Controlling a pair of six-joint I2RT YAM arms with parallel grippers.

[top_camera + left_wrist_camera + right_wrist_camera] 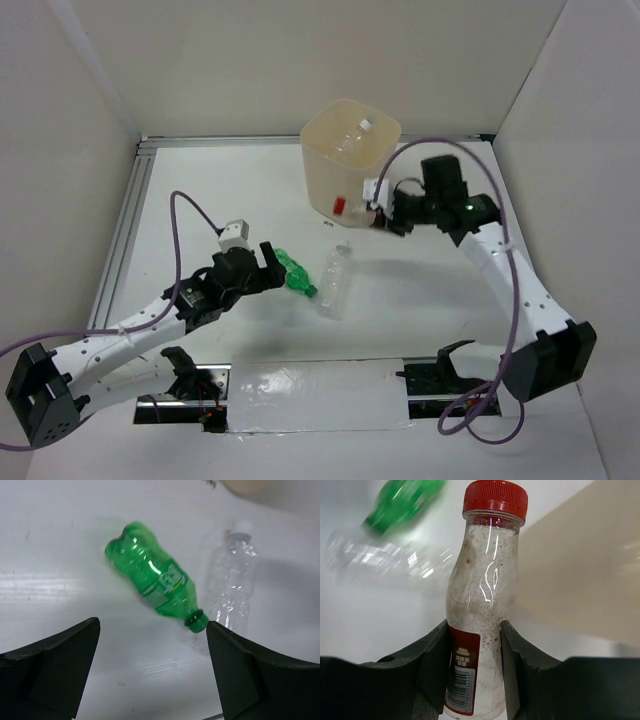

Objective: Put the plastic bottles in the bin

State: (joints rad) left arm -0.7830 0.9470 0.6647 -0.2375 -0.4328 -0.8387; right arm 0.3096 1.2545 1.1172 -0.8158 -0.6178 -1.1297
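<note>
My left gripper will next move down and to the right in the top view, onto the labelled middle of the green bottle, because the green bottle is still beyond the gripper's open fingers.
My right gripper is shut on a clear bottle with a red cap and red label. In the top view it holds this bottle high beside the front wall of the beige bin. A clear bottle with a white cap lies inside the bin. A green bottle and a clear bottle lie side by side on the table. My left gripper is open just short of the green bottle's cap, with nothing between its fingers. From above, the left gripper is just left of the green bottle.
The bin's beige wall fills the right of the right wrist view. An aluminium rail runs along the table's left side, and white walls enclose the table. The clear bottle lies mid-table between the arms.
</note>
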